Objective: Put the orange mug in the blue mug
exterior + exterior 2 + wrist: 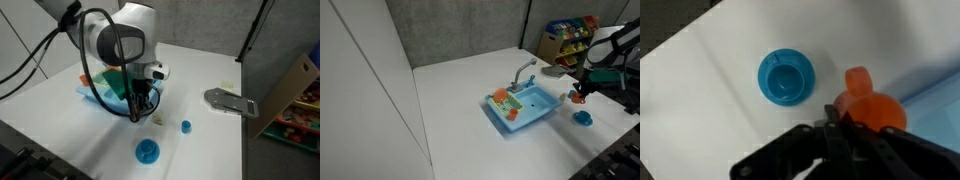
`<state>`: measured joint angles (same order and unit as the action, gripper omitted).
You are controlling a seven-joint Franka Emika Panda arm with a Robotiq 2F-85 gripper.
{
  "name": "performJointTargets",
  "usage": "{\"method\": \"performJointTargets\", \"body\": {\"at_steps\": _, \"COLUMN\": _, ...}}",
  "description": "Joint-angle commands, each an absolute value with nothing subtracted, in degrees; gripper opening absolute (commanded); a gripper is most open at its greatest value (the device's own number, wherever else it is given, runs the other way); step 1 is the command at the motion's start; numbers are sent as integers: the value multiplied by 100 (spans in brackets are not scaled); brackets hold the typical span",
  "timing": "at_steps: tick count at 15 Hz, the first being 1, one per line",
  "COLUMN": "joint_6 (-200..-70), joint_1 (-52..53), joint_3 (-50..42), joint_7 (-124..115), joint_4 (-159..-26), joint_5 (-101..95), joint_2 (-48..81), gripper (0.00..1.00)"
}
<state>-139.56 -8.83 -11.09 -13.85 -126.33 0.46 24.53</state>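
The blue mug's empty opening [786,79] lies below, to my gripper's left in the wrist view. My gripper will bring the orange mug [877,108] over this opening, lower it and let it go.
The orange mug [877,108] is pinched by its rim in my gripper [836,128], which is shut on it and holds it above the white table. The blue mug [786,78] stands upright and empty on the table, to the left of the orange mug in the wrist view and apart from it. In both exterior views the blue mug [147,151] [583,118] sits just below and beside the gripper [137,110] [582,92]. The orange mug [577,98] shows as a small orange spot at the fingertips. In the exterior view that looks along the arm, the gripper mostly hides the orange mug.
A light-blue toy sink [542,113] [92,90] with a grey faucet [524,71] and toy pieces stands beside the gripper. A tiny blue cup [186,126] and a small pale piece [156,120] lie near the blue mug. A grey object [232,101] lies near the table edge. A toy shelf [570,35] stands beyond.
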Motion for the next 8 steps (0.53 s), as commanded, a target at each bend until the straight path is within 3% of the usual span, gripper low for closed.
{"method": "performJointTargets", "body": {"at_steps": 1, "joint_6": -14122, "joint_1": -1025, "joint_3": -1104, "joint_7": -1098, "joint_4": -12721, "joint_5": 212, "joint_2": 2397, "gripper": 3}}
{"method": "performJointTargets", "body": {"at_steps": 8, "joint_6": -14560, "joint_1": -1313, "joint_3": -1115, "joint_7": -658, "joint_4": -12901, "joint_5": 361, "joint_2": 2534, "gripper": 3}}
